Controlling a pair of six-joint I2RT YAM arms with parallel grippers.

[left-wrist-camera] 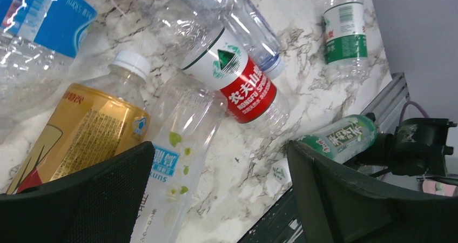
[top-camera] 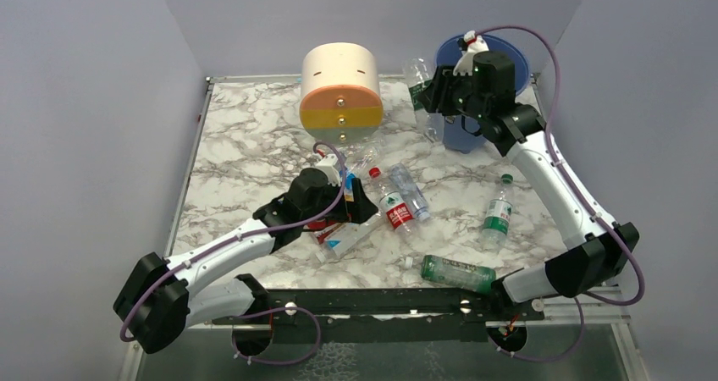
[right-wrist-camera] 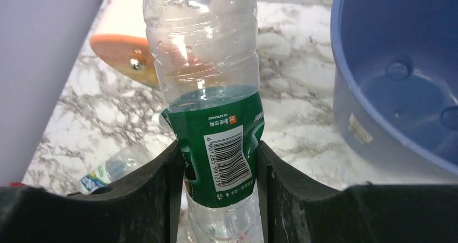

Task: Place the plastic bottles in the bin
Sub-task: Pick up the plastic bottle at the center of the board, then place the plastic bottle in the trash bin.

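Observation:
The bottle goes up above the bin's rim next, then across to be released. The bin's opening (top-camera: 452, 52) (right-wrist-camera: 410, 59) lies beside my right gripper, to its right in the wrist view.
My right gripper (top-camera: 433, 93) is shut on a clear bottle with a green label (top-camera: 417, 80), held in the air just left of the blue bin (top-camera: 464, 135). In the right wrist view the gripper (right-wrist-camera: 217, 186) pinches that bottle (right-wrist-camera: 216, 135) at its label, and the bin (right-wrist-camera: 389, 97) is open to the right. My left gripper (top-camera: 360, 201) is open, low over a cluster of bottles. In the left wrist view the gripper (left-wrist-camera: 216, 200) straddles a clear bottle with a small blue label (left-wrist-camera: 175, 156), beside a gold-labelled bottle (left-wrist-camera: 86, 129) and a red-labelled bottle (left-wrist-camera: 243, 86).
The cream-and-orange drawer unit (top-camera: 340, 89) stands at the back centre. Loose bottles lie on the marble table: a red-labelled one (top-camera: 394, 209), a blue-tinted one (top-camera: 411, 190), a green-labelled one (top-camera: 498, 215) and a green-tinted one (top-camera: 457, 273) near the front rail.

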